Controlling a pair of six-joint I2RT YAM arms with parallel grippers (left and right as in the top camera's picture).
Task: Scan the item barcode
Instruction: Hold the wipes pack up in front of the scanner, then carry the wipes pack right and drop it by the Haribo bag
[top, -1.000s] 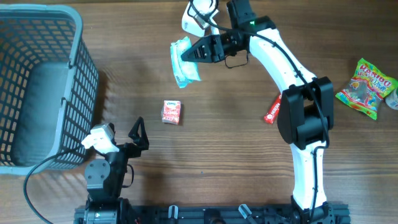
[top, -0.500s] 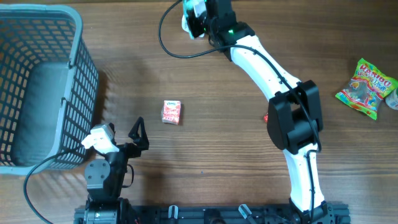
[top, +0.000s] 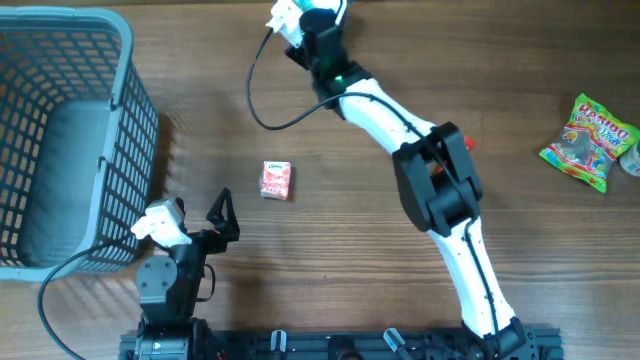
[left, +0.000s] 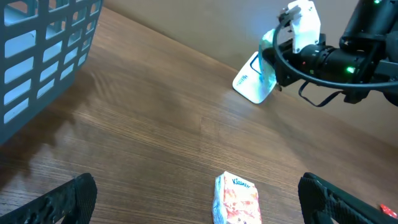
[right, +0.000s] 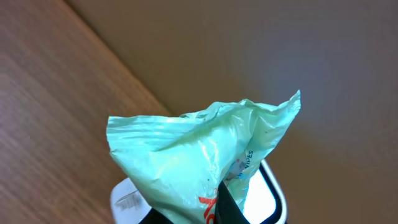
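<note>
The tabletop beside the candy bag is clear, so the robot's right gripper needs to go to the right in the overhead view next, then down, to release the packet there.
The item is a pale green wipes packet (right: 199, 149), and my right gripper (right: 205, 208) is shut on its lower edge. It hangs right in front of the white barcode scanner (right: 270, 193), whose window glows behind it. In the left wrist view the same packet (left: 268, 53) sits just above the scanner (left: 252, 84) at the table's far edge. From overhead, my right gripper (top: 318, 25) reaches to the table's far edge. My left gripper (left: 196, 190) stands open low over the table near the front left (top: 195, 222), holding nothing.
A small red-and-white Kleenex pack (top: 277, 181) lies just ahead of the left gripper. A grey mesh basket (top: 110, 130) fills the left side. A colourful candy bag (top: 590, 140) lies at the far right. A red item (top: 462, 143) peeks from under the right arm.
The right arm has swung away from the table's middle toward the far edge, carrying the wipes packet up to the scanner. The left arm has not moved.
</note>
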